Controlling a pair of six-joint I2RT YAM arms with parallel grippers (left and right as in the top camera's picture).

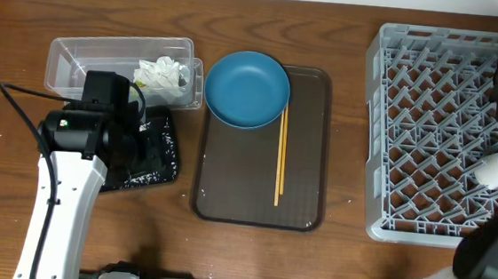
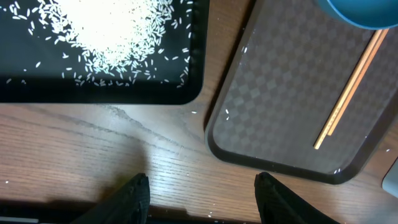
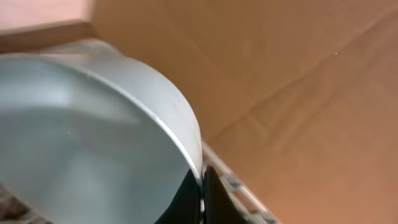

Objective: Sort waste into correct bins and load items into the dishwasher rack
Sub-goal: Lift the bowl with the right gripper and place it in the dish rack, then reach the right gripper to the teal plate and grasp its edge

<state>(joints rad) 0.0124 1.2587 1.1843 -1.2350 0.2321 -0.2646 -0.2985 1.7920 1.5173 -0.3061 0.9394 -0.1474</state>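
Observation:
The small light-blue bowl is already over the dishwasher rack [image 1: 428,127]. My right gripper needs to go down next toward the pegs at the rack's far end [image 1: 485,76] and let go of the bowl's rim.
My left gripper [image 2: 202,186] is open and empty, well above bare wood between the black tray [image 2: 124,93] and the brown tray [image 2: 280,93]. Loose rice [image 2: 118,31] lies in the black tray. The teal plate [image 1: 247,88] sits at the brown tray's far end, with the chopsticks [image 1: 281,155] beside it. The clear tub [image 1: 69,54] holds crumpled napkins [image 1: 161,75]. My right gripper [image 3: 202,186] is shut on the rim of the small light-blue bowl [image 3: 93,143], over the right side of the dishwasher rack [image 1: 428,127]. A white cup is at the rack's right side, and a bit of yellow-green shows by the napkins.
The brown serving tray [image 1: 226,200] lies mid-table between the bins and the rack. My left arm [image 1: 80,135] covers part of the black tray [image 1: 163,151]. A brown cardboard surface [image 3: 311,93] fills the background behind the right gripper.

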